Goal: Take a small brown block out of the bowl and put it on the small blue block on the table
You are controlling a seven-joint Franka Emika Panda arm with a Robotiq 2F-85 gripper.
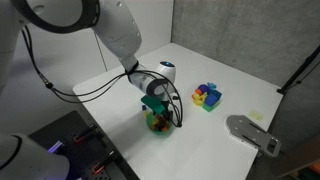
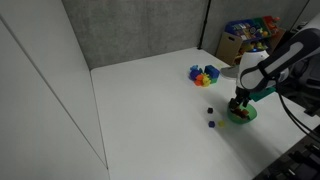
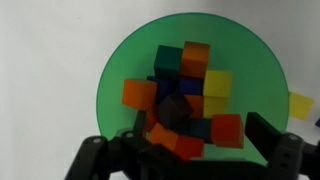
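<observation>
The gripper's open fingers are already on either side of the pile, so the gripper should next lower them astride the small dark brown block [image 3: 174, 109] below it in the bowl [image 3: 120, 60].
The green translucent bowl [image 3: 120, 60] fills the wrist view and holds several small blocks: orange, red, yellow, blue and a dark brown block [image 3: 172, 110] near the middle. My gripper [image 3: 200, 130] is open and low over the bowl, one finger on each side of the pile. It grips nothing. In both exterior views the gripper [image 1: 155, 104] [image 2: 240, 102] points straight down into the bowl [image 1: 157, 123] [image 2: 241, 116]. Two small dark blocks [image 2: 209, 110] [image 2: 211, 124] lie on the table beside the bowl; I cannot tell which one is blue.
A multicoloured cluster of blocks [image 1: 207, 96] [image 2: 204, 75] sits further along the white table. A yellow block [image 3: 300, 105] lies just outside the bowl. A grey flat object [image 1: 252, 133] rests near the table edge. A box of coloured items [image 2: 245, 38] stands behind.
</observation>
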